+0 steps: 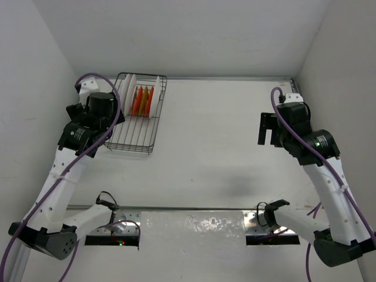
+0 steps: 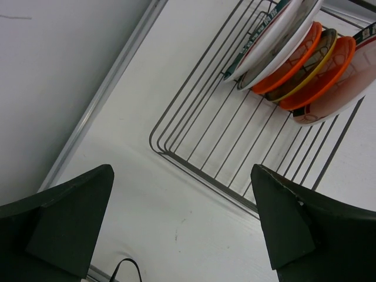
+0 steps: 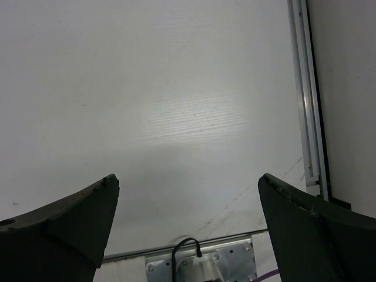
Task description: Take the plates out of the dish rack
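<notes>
Next, I move my left gripper to the right in the top view and down onto the end white plate's rim, since that lies below it, past orange plates.
The dark wire dish rack (image 1: 136, 120) stands at the far left of the table. Several plates (image 1: 141, 98) stand upright in its far half: white ones with a teal-and-red rim and orange ones. In the left wrist view the rack (image 2: 223, 147) lies just ahead, with a white rimmed plate (image 2: 276, 35), an orange plate (image 2: 294, 59), a yellowish plate (image 2: 315, 61) and another orange plate (image 2: 329, 70). My left gripper (image 1: 89, 117) (image 2: 182, 223) is open and empty, raised by the rack's left near corner. My right gripper (image 1: 269, 129) (image 3: 188, 217) is open and empty over bare table at the right.
White walls close in the table on the left, right and back. An aluminium rail (image 3: 305, 88) runs along the right edge, and another (image 2: 100, 100) along the left wall. The arm bases and metal mounting plates (image 1: 188, 226) sit at the near edge.
</notes>
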